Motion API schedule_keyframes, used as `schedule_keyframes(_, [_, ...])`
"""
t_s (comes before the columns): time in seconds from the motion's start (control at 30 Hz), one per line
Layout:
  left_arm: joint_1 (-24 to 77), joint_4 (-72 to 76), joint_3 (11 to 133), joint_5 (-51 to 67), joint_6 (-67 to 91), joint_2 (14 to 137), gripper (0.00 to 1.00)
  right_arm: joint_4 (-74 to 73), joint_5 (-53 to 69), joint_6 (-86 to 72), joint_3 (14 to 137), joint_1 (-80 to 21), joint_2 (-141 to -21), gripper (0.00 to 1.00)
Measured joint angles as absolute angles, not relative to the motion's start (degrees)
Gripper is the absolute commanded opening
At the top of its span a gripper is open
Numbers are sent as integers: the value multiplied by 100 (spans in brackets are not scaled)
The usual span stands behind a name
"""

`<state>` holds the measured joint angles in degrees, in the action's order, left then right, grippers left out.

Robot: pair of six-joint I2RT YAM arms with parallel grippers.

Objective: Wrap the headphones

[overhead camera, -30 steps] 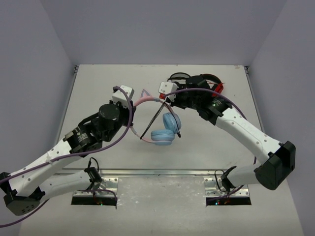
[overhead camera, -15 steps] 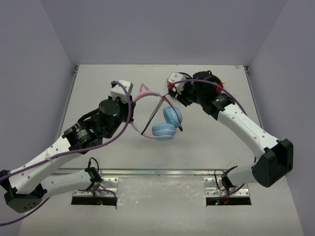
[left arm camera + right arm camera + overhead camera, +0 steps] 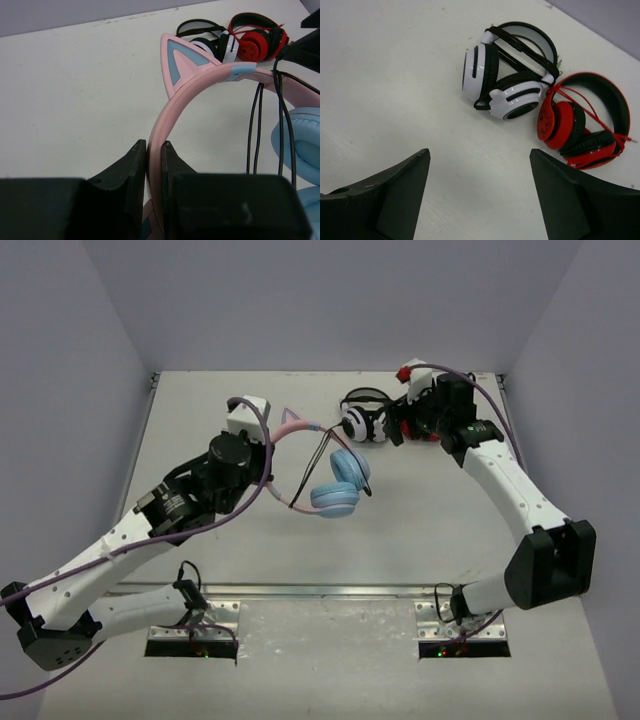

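The bare tabletop (image 3: 315, 395) (image 3: 150, 50) beside the black-and-white headphones is clear and has room for the pink headband, so my left gripper will move outward and down to it next.
The headphones hang off the table by their pink headband (image 3: 298, 428), with my left gripper (image 3: 266, 443) shut on it. In the left wrist view the band (image 3: 172, 110) runs up from between the closed jaws to a cat ear (image 3: 179, 60). The light-blue earcups (image 3: 340, 485) dangle below on the right. The thin black cable (image 3: 318, 458) is draped over the band in loose strands (image 3: 255, 125). My right gripper (image 3: 393, 426) is at the back right, well apart from the headphones. It stands open (image 3: 480, 156) over bare table, with nothing between its fingers.
Black-and-white headphones (image 3: 357, 420) (image 3: 510, 75) lie at the back of the table, just ahead of my right gripper. Red-and-black headphones (image 3: 585, 120) lie beside them; the right arm covers them in the top view. Grey walls enclose the table.
My right gripper has let go of the cable at the headband, opened wide and pulled back to the far right. The left gripper still holds the band; the earcups swung slightly right.
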<state>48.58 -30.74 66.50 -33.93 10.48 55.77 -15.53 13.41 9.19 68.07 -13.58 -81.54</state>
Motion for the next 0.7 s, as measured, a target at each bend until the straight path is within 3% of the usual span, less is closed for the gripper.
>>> schedule_keyframes(0.13, [3868, -2932, 6654, -2536, 987, 5835, 0, -1621, 1188, -49, 6794, -899, -8169, 86])
schedule_keyframes(0.27, [2475, -2624, 6659, -1400, 766, 6412, 0, -1835, 956, -792, 6576, -703, -7603, 99])
schedule_keyframes(0.57, [1284, -1345, 6735, 934, -349, 8138, 0, -2126, 1721, -1870, 5457, -742, -5441, 99])
schedule_keyframes(0.7, [873, -1404, 7603, 2093, -1059, 9310, 0, -2191, 2414, -2134, 4619, -744, -4788, 99])
